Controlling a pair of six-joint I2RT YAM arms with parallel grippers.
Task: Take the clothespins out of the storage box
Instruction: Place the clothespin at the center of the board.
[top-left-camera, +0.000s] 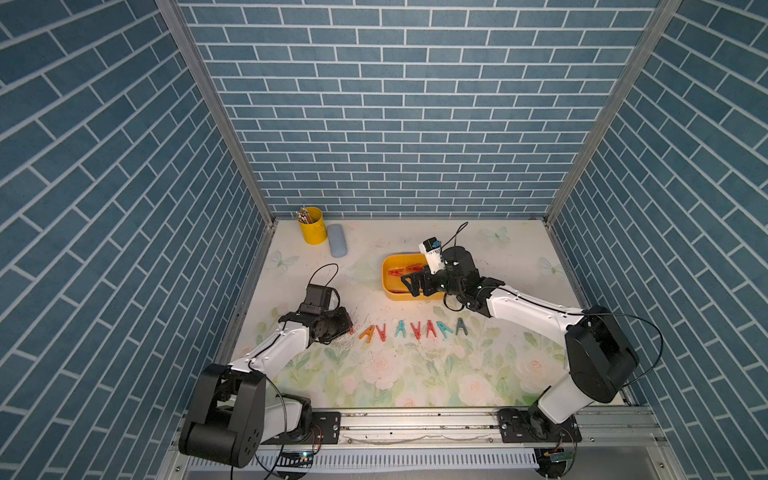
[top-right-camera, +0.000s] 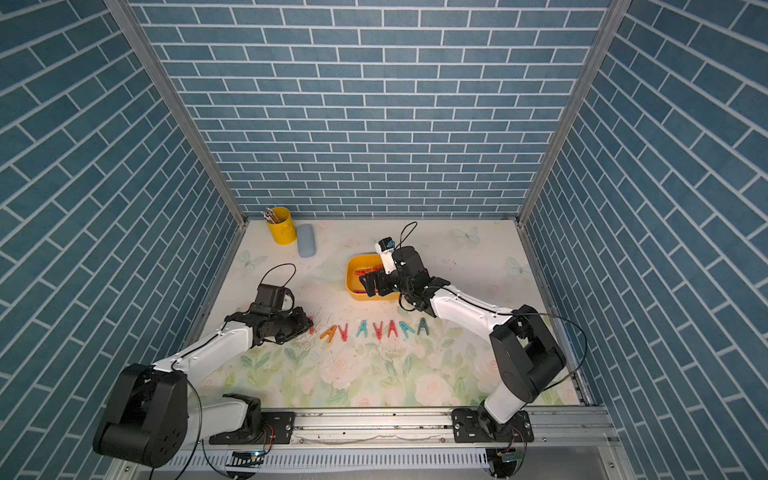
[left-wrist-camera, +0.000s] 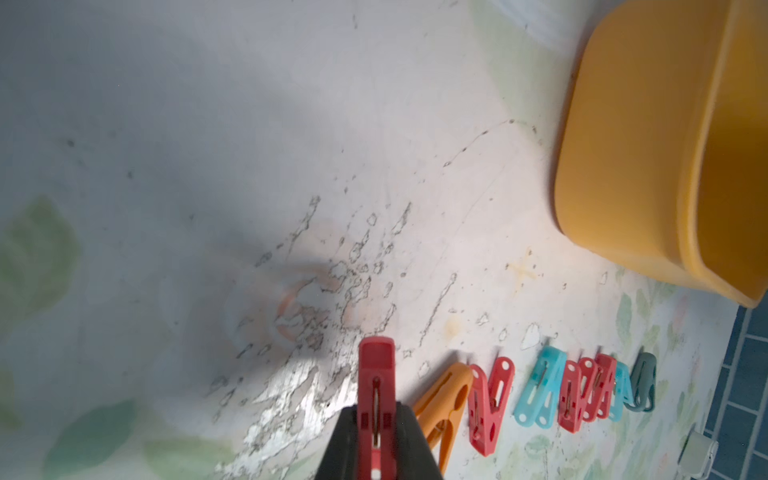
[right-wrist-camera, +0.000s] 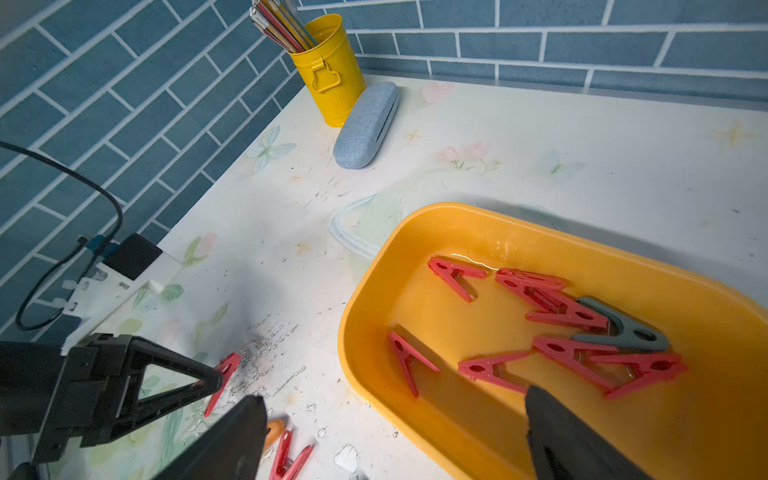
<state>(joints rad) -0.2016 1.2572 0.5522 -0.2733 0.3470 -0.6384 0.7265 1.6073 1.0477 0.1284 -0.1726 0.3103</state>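
I will lower my left gripper and release the red clothespin at the row's end, on the bare tabletop beside the orange clothespin.
The yellow storage box (top-left-camera: 390, 286) (top-right-camera: 352, 286) sits mid-table. Inside it lie several red clothespins (right-wrist-camera: 490, 370) and one grey one (right-wrist-camera: 623, 328). My right gripper (right-wrist-camera: 392, 403) (top-left-camera: 412, 283) is open and hovers over the box's near wall (right-wrist-camera: 365, 299), one finger outside and one over the inside. My left gripper (left-wrist-camera: 376, 415) (top-left-camera: 348, 326) is shut on a red clothespin (left-wrist-camera: 376, 374) (right-wrist-camera: 222, 380), low over the table at the left end of a row. That row (top-left-camera: 415, 329) (top-right-camera: 376, 329) holds an orange clothespin (left-wrist-camera: 444, 395) plus several red and teal ones.
A yellow pencil cup (top-left-camera: 311, 224) (right-wrist-camera: 328, 70) and a blue-grey glasses case (top-left-camera: 337, 246) (right-wrist-camera: 365, 124) stand at the back left. Brick-patterned walls close in the table on three sides. A metal rail (top-left-camera: 415, 424) runs along the front edge.
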